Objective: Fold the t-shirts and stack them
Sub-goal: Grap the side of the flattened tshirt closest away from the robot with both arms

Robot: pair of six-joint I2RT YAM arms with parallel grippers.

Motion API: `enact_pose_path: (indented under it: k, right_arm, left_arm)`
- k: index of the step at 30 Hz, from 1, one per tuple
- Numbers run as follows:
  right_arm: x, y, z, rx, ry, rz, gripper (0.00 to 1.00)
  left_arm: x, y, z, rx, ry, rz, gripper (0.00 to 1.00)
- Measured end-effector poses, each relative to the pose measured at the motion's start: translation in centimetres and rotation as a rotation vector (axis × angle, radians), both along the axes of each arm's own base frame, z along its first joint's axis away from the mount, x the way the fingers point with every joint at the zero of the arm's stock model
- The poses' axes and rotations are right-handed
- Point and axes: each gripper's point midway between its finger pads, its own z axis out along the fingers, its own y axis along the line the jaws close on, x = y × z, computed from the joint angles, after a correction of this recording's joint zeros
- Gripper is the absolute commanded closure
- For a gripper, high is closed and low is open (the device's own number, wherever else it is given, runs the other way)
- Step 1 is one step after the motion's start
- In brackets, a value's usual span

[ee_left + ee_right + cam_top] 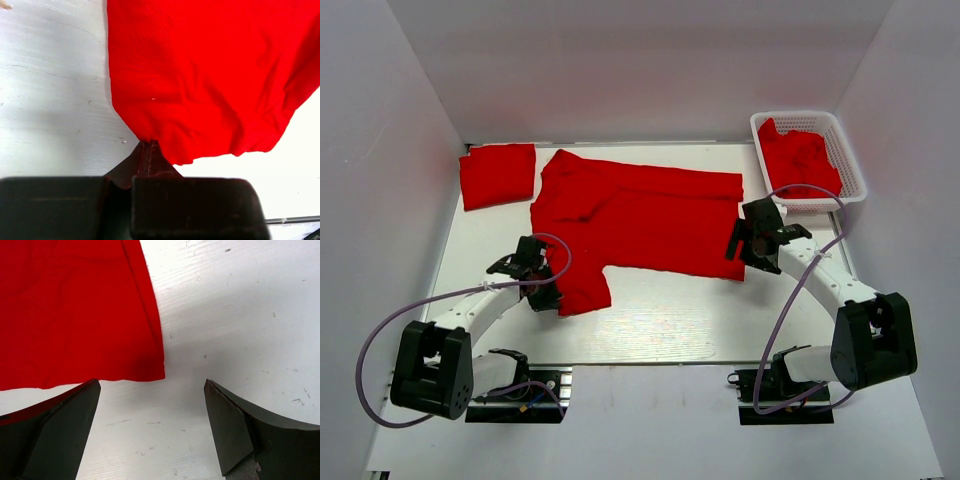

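The robot will next bring its open right gripper down onto the red t-shirt's near corner on the basket's side [741, 277] [158, 374], because that corner is below the gripper's spread fingers and between them.
One red t-shirt [640, 215] lies spread across the middle of the table. My left gripper [546, 296] is shut on the edge of its near-left sleeve; in the left wrist view the closed fingertips [147, 146] pinch the red cloth [210, 75]. My right gripper [739, 250] is open and empty at the shirt's near-right corner. In the right wrist view that gripper [151, 385] is over bare table, with the corner of the shirt [75, 310] just ahead of its jaws. A folded red t-shirt [498, 175] lies at the back left.
A white lattice basket [852, 165] stands at the back right with more red t-shirts [800, 158] bunched inside. White walls close in the table on the left, right and back. Purple cables loop beside both arms.
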Motion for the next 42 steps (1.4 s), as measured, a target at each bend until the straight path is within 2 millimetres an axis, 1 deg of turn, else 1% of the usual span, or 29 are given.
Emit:
enact_pose_path:
  k: [4, 11, 17, 18, 20, 21, 22, 24, 25, 27, 28, 30, 31, 36, 42]
  right_arm:
    - [0.1, 0.7, -0.4, 0.033, 0.011, -0.001, 0.1]
    - [1.0, 2.2, -2.8, 0.091, 0.046, -0.003, 0.1]
    - [1.1, 2.6, -4.5, 0.116, 0.06, -0.023, 0.1]
    - [1.0, 2.6, -4.8, 0.119, 0.065, -0.026, 0.13]
    - [0.6, 2.6, -5.7, 0.123, 0.082, -0.034, 0.14]
    - [0.7, 2.6, -5.8, 0.124, 0.077, -0.04, 0.16]
    - [0.9, 2.7, -5.7, 0.129, 0.069, -0.04, 0.24]
    - [1.1, 2.8, -5.8, 0.135, 0.06, -0.044, 0.35]
    - [1.1, 2.8, -5.8, 0.135, 0.058, -0.045, 0.56]
    - [1.2, 2.7, -6.0, 0.134, 0.057, -0.049, 0.74]
    - [1.2, 2.7, -6.1, 0.136, 0.055, -0.059, 0.86]
    - [1.3, 2.7, -6.2, 0.139, 0.054, -0.065, 0.98]
    - [1.3, 2.7, -6.2, 0.14, 0.054, -0.068, 1.0]
    - [0.9, 2.5, -6.2, 0.134, 0.064, -0.074, 1.0]
    - [-1.4, 1.7, -5.5, 0.102, 0.124, -0.063, 1.0]
  left_arm:
    - [-0.2, 0.1, 0.1, 0.002, 0.0, -0.007, 1.0]
    - [-0.1, 0.0, 0.2, 0.004, 0.001, -0.013, 1.0]
    - [0.1, -0.1, 0.6, 0.0, -0.002, -0.014, 1.0]
    - [0.2, -0.1, 0.7, 0.0, -0.002, -0.015, 1.0]
    - [0.2, -0.1, 0.8, 0.001, -0.002, -0.015, 1.0]
    - [0.1, -0.1, 0.8, 0.001, -0.001, -0.015, 1.0]
    - [0.1, 0.0, 0.8, 0.002, 0.002, -0.015, 1.0]
    - [0.0, 0.0, 0.7, 0.002, 0.007, -0.015, 1.0]
    - [0.0, 0.0, 0.7, 0.003, 0.01, -0.016, 1.0]
    - [0.1, -0.1, 0.8, 0.004, 0.011, -0.022, 1.0]
    - [0.1, -0.1, 0.8, 0.003, 0.013, -0.023, 1.0]
    - [0.1, -0.1, 1.2, 0.005, 0.016, -0.031, 1.0]
    - [0.1, -0.1, 1.5, 0.004, 0.017, -0.034, 1.0]
    - [0.8, -0.5, 3.6, -0.009, -0.005, -0.067, 1.0]
    - [0.2, -1.2, 5.6, -0.041, 0.006, -0.127, 1.0]
